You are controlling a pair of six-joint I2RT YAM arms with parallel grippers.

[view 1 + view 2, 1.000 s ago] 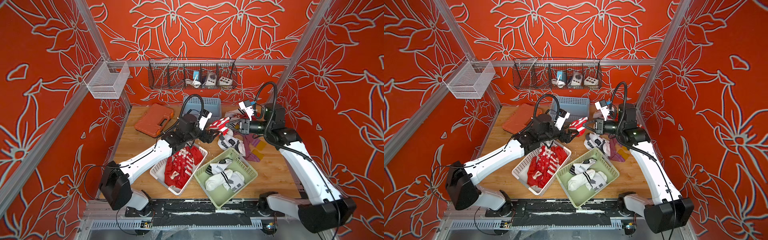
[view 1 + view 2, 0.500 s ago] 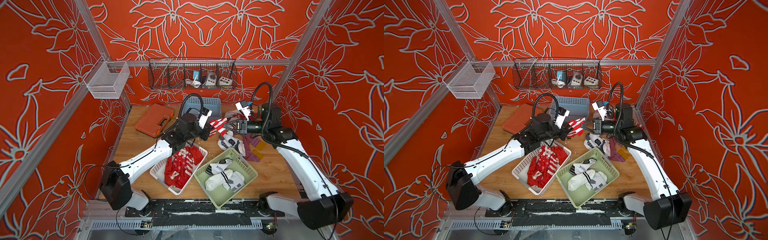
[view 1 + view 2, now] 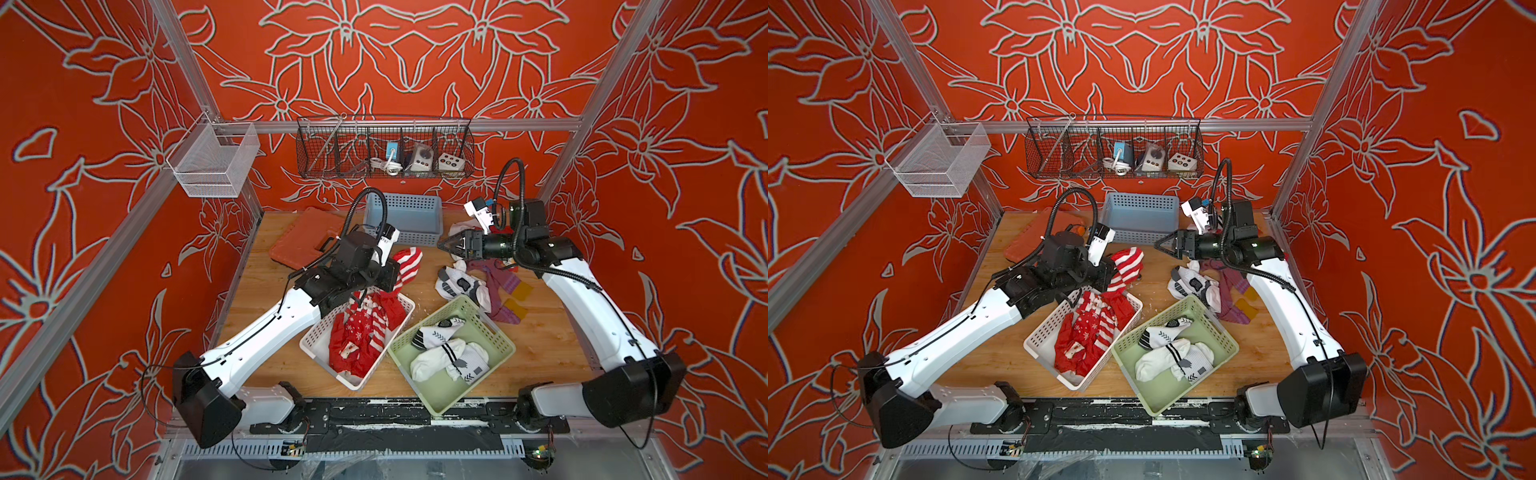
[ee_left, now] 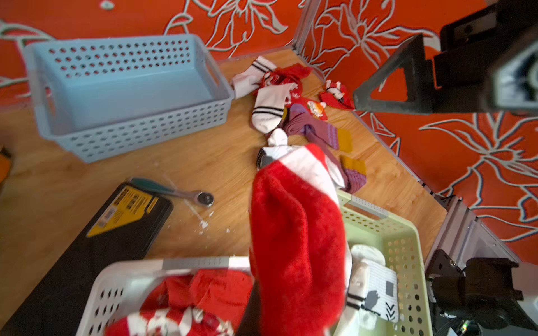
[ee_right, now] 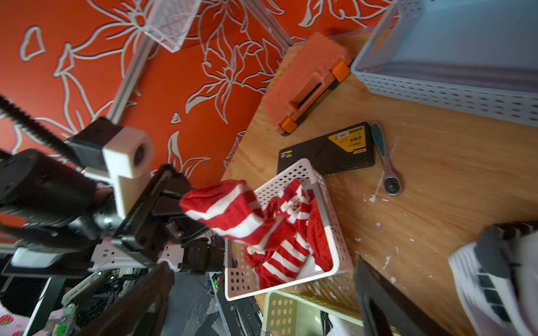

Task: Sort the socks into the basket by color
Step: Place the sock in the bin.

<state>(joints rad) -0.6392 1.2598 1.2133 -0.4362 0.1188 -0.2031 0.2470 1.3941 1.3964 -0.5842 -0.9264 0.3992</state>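
The left gripper will move back and lower over the red pile to release the striped sock, since red socks already lie in the white basket [image 3: 316, 332].
My left gripper [image 3: 392, 270] is shut on a red sock with white stripes [image 3: 408, 262], held in the air just beyond the far corner of the white basket [image 3: 316, 332]. In the left wrist view this sock [image 4: 294, 238] hides the jaws. Several red socks [image 3: 361, 332] lie in the white basket. White socks [image 3: 449, 353] fill the green basket [image 3: 492, 328]. My right gripper [image 3: 444, 245] hovers open and empty to the right of the held sock, above loose white socks [image 3: 457, 284] and purple socks [image 3: 498, 286] on the table. The blue basket [image 3: 405, 208] stands empty at the back.
An orange tool case [image 3: 303, 237] lies at the back left. A black case [image 4: 125, 215] and a ratchet [image 4: 186, 195] lie beside the white basket. More red and white socks [image 4: 276, 87] sit in the back right corner. A wire rack [image 3: 384, 147] hangs on the back wall.
My left gripper closed on the striped sock that the right gripper was holding. The right gripper then opened and let go, and the left gripper drew the sock away to the left.
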